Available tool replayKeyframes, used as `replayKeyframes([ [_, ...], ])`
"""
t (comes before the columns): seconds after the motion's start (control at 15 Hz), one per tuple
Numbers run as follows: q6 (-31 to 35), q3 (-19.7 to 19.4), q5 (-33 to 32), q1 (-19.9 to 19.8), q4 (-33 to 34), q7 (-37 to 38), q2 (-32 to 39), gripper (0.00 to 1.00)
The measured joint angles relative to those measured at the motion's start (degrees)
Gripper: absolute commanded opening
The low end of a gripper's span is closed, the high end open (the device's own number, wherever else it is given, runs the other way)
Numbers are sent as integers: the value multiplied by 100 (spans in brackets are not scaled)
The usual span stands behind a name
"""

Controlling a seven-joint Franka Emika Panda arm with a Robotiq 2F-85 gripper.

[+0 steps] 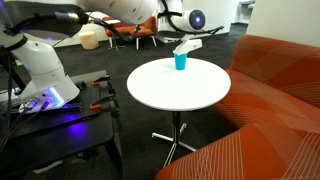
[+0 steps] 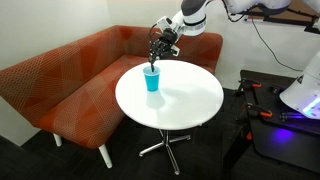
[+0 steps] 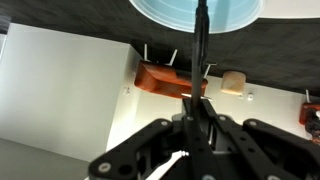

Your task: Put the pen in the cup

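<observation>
My gripper should go down toward the blue cup's opening [image 2: 151, 69] [image 3: 222, 10] and let go of the thin dark pen there, because the pen already points down at that opening.
The bright blue cup [image 1: 180, 62] [image 2: 151, 80] stands upright near the edge of the round white table [image 1: 180, 95] [image 2: 185, 105]. My gripper [image 1: 186, 47] [image 2: 157, 52] hovers directly above it, shut on the thin dark pen [image 2: 154, 63]. In the wrist view the pen [image 3: 201, 50] runs straight out from between the shut jaws of the gripper [image 3: 198, 118] toward the cup's pale blue rim [image 3: 160, 10] at the top of the picture. The pen tip has reached just inside the cup.
An orange sofa [image 1: 285, 85] [image 2: 70, 80] curves around the table's far side. The robot's base and a dark cart with tools [image 1: 45, 90] [image 2: 285, 110] stand beside the table. Chairs [image 1: 125, 30] stand in the background.
</observation>
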Motion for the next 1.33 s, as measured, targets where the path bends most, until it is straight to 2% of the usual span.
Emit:
replayKeyframes([
  [0.87,-102,-342,426,304,496,0,154,3],
  [0.93,-102,-365,458,325,522,0,155,6],
  [1.0,-102,-385,487,346,543,0,155,34],
  [1.07,-102,-405,518,366,563,0,155,37],
  [1.33,-102,-433,577,417,603,3,155,66],
])
